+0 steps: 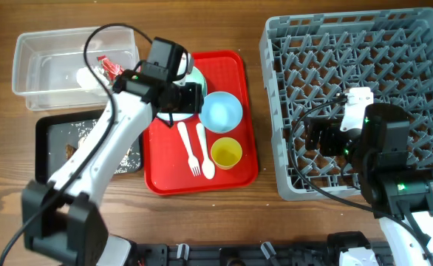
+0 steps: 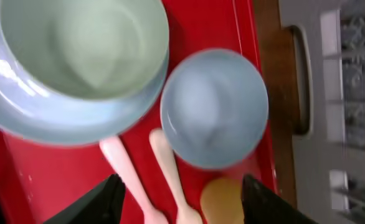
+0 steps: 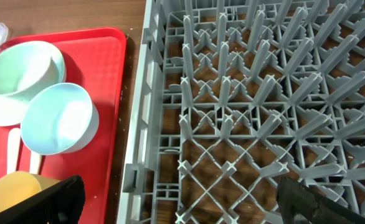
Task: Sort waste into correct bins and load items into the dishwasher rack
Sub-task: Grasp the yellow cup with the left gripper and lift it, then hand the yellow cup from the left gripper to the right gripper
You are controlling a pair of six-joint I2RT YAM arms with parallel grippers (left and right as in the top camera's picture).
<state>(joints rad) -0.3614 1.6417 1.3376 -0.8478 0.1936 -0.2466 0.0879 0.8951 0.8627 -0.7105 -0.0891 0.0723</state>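
The yellow cup is beside the blue bowl. My left gripper needs to move back toward my base next, then go down to the rim of the yellow cup.
My left gripper is open and empty, hovering over the red tray near the pale green bowl, which sits on the pale blue plate. Between its fingers I see the white fork, the white spoon and the yellow cup. The pale blue bowl sits beside them. The red wrapper and white tissue lie in the clear tub. Food scraps lie in the black tray. My right gripper is open and empty above the grey rack.
The flat red tray lies between the bins and the rack and holds all the dishes. In the right wrist view the rack's upright pegs fill most of the frame, with the red tray's edge to the left. Bare wooden table lies in front.
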